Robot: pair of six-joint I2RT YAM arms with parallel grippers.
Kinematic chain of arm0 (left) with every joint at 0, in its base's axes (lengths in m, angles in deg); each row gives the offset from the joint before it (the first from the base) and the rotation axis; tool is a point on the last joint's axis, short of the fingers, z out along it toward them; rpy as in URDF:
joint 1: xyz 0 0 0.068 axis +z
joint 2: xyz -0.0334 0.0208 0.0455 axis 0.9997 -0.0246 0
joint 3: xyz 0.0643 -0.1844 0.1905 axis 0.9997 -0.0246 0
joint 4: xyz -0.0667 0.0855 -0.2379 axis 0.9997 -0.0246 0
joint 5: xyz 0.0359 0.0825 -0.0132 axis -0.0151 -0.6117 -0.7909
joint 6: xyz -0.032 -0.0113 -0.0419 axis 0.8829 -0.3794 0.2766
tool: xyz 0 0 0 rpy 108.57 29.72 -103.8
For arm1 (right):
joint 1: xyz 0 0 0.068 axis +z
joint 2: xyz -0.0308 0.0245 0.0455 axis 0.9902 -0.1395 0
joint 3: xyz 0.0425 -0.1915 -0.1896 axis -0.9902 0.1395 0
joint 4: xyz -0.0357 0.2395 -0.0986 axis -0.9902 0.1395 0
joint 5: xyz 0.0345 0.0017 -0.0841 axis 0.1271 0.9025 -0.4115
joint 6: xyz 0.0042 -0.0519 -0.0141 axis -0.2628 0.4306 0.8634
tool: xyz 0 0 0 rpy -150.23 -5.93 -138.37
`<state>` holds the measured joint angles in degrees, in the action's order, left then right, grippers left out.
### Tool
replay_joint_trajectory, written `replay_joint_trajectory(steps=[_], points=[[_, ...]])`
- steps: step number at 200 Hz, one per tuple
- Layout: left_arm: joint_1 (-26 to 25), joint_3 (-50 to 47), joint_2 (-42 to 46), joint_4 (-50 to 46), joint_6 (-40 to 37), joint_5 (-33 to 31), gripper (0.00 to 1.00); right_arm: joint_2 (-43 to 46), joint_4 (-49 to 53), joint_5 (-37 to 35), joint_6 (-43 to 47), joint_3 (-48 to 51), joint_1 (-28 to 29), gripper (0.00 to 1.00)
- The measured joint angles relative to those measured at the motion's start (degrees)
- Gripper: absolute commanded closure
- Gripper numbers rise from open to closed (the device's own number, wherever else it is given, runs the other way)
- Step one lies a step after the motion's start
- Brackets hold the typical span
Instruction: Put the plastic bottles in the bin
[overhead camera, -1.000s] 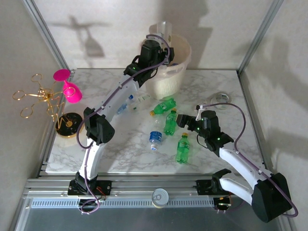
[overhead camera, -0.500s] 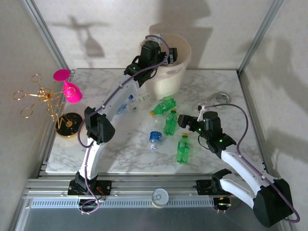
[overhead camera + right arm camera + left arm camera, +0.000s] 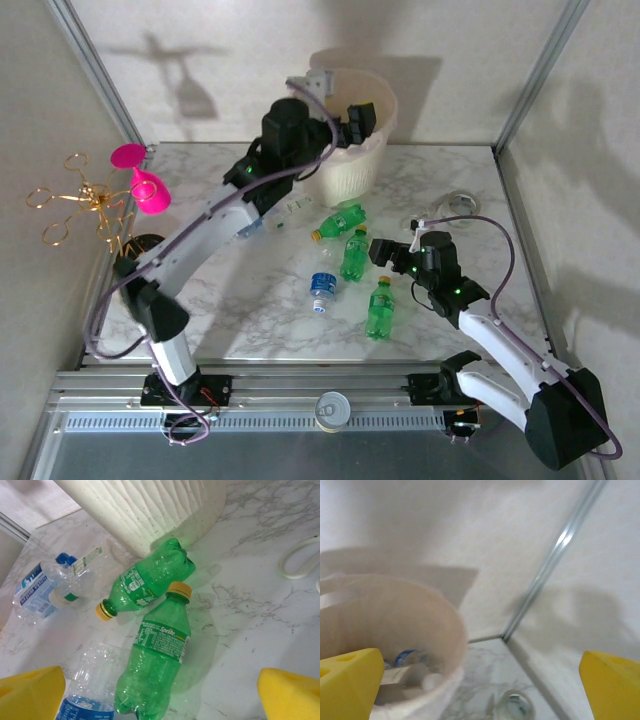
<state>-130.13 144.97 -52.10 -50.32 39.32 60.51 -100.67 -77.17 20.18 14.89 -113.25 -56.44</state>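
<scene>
The robot's right gripper will next move back and down to the front green bottle, over its upper label (image 3: 381, 300), because that bottle is below and back from the gripper, apart from the others.
The cream-white bin (image 3: 372, 150) stands at the back of the marble table. My left gripper (image 3: 357, 118) hovers open over its near rim with nothing between its fingers. In the left wrist view the left gripper (image 3: 480, 690) looks into the bin (image 3: 445, 625), where a blue-labelled bottle (image 3: 404, 656) lies. Three green bottles (image 3: 340, 219) (image 3: 354, 254) (image 3: 379, 308) and a clear one (image 3: 321, 289) lie mid-table, with more clear bottles (image 3: 272, 214) to the left. My right gripper (image 3: 378, 250) is open just right of the middle green bottle (image 3: 155, 665), its fingers either side and apart from it.
A pink goblet (image 3: 142, 186) and a gold wire stand (image 3: 85, 205) are at the far left. A clear tape ring (image 3: 458, 204) lies right of the bin. A can (image 3: 332, 407) sits on the front rail. Metal frame posts rise at the back corners.
My left gripper has opened, and the clear bottle it held above the bin is gone from it. The left arm's elbow has swung left and lower. The right arm has barely moved.
</scene>
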Motion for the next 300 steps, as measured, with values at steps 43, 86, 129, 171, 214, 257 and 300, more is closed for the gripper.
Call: replay_joint_trajectory(steps=[43,86,129,171,214,257,300], points=[[-4.24,-29.14,17.22,15.52,1.27,-2.05,0.0,-1.51,3.06,-0.5,-1.03,-0.17,0.0,0.01],[-6.43,-54.05,30.51,23.43,4.44,-11.69,0.0,-2.86,8.07,-2.19,-3.32,-0.11,0.02,0.01],[-6.38,-69.92,37.88,25.57,12.87,-19.82,0.0,-2.69,12.87,-3.69,-7.43,2.25,0.94,0.03],[-6.38,-77.92,36.39,27.78,20.96,-21.57,0.0,0.28,16.02,-3.67,-13.68,7.04,4.87,0.08],[-6.38,-76.24,31.65,31.41,21.68,-22.29,0.0,-0.52,16.35,-3.02,-17.81,7.78,11.89,0.09],[-6.38,-74.71,28.48,33.07,21.81,-22.12,0.0,-4.63,16.17,-3.41,-20.11,7.78,17.09,0.14],[-6.38,-74.79,28.17,33.09,22.86,-22.1,0.0,-6.4,16.28,-6.12,-21.14,7.76,18.64,0.3]])
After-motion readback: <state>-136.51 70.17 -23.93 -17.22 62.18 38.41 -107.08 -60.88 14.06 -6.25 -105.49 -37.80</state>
